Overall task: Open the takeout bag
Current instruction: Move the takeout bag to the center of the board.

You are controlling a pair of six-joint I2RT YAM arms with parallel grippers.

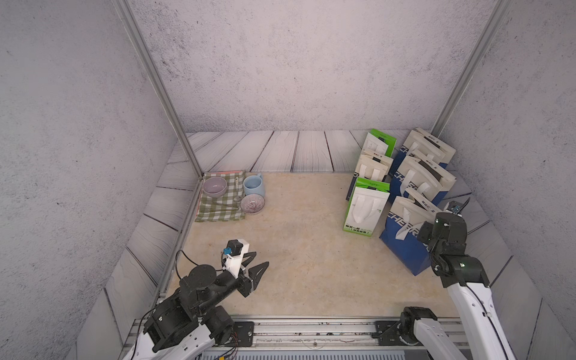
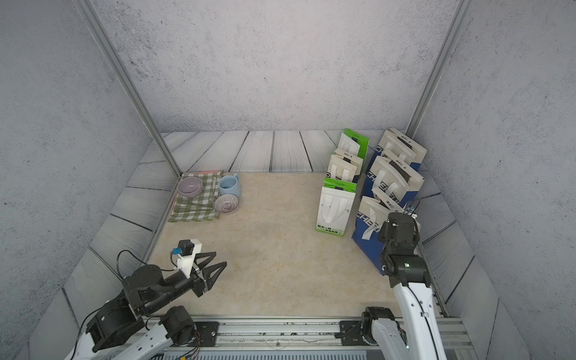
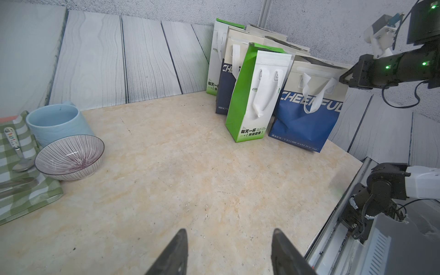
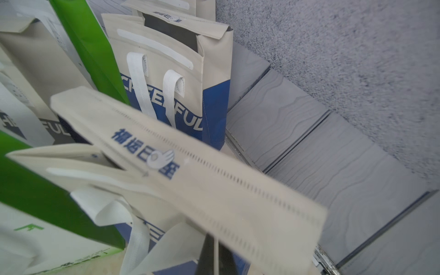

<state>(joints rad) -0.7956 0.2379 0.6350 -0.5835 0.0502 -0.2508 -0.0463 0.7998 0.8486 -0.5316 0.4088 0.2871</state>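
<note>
The robot's right gripper needs to push the flap of the takeout bag outward next, toward the CHEERFUL bag behind, and let go of the flap's edge, since the takeout bag's opening beneath is only a little open.
The takeout bag (image 1: 402, 246) is the nearest blue-and-beige one, marked CHEERFUL, standing at the right of the table; it also shows in the left wrist view (image 3: 307, 119). In the right wrist view its beige top flap (image 4: 214, 185) with blue characters is raised off the bag front, and the mouth gapes a little beneath it. My right gripper (image 4: 216, 238) is shut on the bag's right front edge, below that flap, with a thin strip of fabric between its dark fingers. My left gripper (image 1: 261, 258) hovers open over bare table at the front left, with nothing between its fingers (image 3: 183, 240).
A green-and-white bag (image 1: 364, 212) stands just left of the held bag, with several more bags (image 1: 427, 174) behind, against the right wall. At the back left a checked cloth (image 1: 218, 212) carries a bowl and a spoon, with a blue mug (image 1: 253, 185) and a striped bowl (image 1: 252, 204) at its right edge.
</note>
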